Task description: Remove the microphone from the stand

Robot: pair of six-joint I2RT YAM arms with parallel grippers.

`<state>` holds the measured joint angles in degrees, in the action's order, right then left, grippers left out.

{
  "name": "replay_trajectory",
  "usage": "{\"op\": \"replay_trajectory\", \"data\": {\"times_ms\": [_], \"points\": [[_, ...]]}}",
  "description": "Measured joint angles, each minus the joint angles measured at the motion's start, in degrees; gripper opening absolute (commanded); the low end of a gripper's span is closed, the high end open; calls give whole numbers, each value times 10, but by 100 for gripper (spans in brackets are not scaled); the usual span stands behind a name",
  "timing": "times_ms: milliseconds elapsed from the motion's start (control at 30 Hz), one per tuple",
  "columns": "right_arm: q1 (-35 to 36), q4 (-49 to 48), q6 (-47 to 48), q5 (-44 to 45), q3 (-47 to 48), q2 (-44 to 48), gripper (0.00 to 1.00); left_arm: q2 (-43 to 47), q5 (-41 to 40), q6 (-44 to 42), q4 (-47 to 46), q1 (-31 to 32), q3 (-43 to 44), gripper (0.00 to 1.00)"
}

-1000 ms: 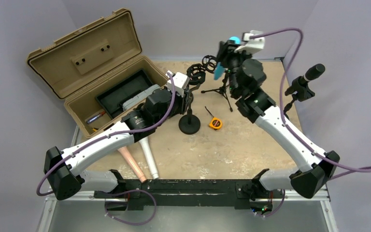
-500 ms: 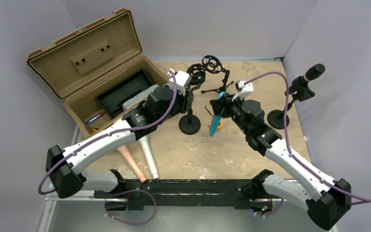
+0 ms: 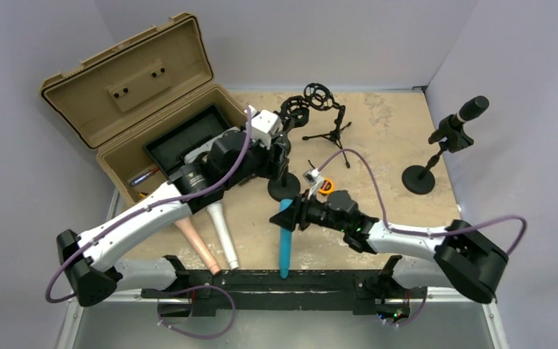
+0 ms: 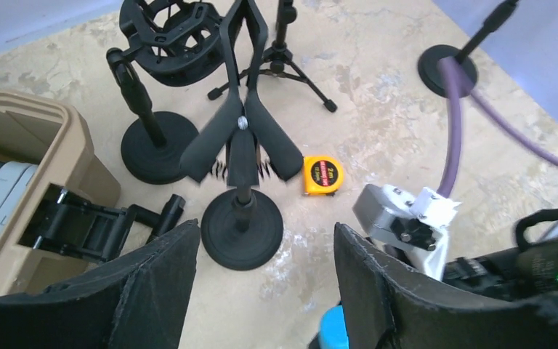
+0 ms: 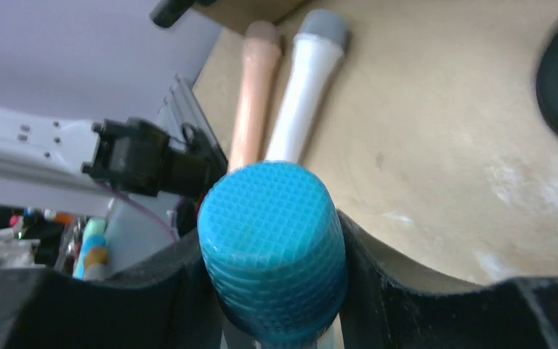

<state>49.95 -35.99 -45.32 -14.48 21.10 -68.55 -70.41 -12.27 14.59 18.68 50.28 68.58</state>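
Observation:
The right gripper goes to the left in the top view next, then down to the bare tabletop [image 3: 250,229] [image 5: 360,138] beside the white microphone, where there is room to release.
My right gripper [image 3: 289,217] is shut on a blue microphone [image 3: 285,246], held low over the front middle of the table, its handle pointing toward the near edge. In the right wrist view its mesh head [image 5: 272,243] sits between the pads. My left gripper [image 3: 281,158] is open and empty, hovering over an empty clip stand [image 4: 240,142] with a round black base [image 4: 242,231]. A black microphone [image 3: 472,109] sits on another stand [image 3: 418,178] at the far right.
An open tan toolbox [image 3: 138,109] stands at the back left. A white microphone [image 3: 221,233] and a peach one [image 3: 197,247] lie at the front left. A shock-mount stand [image 4: 158,142], a tripod [image 3: 330,132] and a yellow tape measure [image 4: 323,174] are mid-table.
My right arm swung from high at the back down to the front middle, carrying the blue microphone. My left arm shifted slightly toward the front, its gripper opening.

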Motion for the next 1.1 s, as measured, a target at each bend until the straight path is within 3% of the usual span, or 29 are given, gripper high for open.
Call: {"op": "replay_trajectory", "data": {"times_ms": [233,633,833,1000,1100], "points": [[108,-97,-3,36,51,-127,0,131,33,-2,76,0,-1,72],[115,-114,-6,106,265,-373,2,367,0,19,226,0,-24,72],[115,-108,-16,171,290,-399,50,410,-19,39,267,0,-35,73],[114,-105,-18,197,290,-399,66,410,-23,46,275,0,-46,72],[114,-103,-16,200,283,-395,69,403,-22,49,273,0,-51,72]]}}
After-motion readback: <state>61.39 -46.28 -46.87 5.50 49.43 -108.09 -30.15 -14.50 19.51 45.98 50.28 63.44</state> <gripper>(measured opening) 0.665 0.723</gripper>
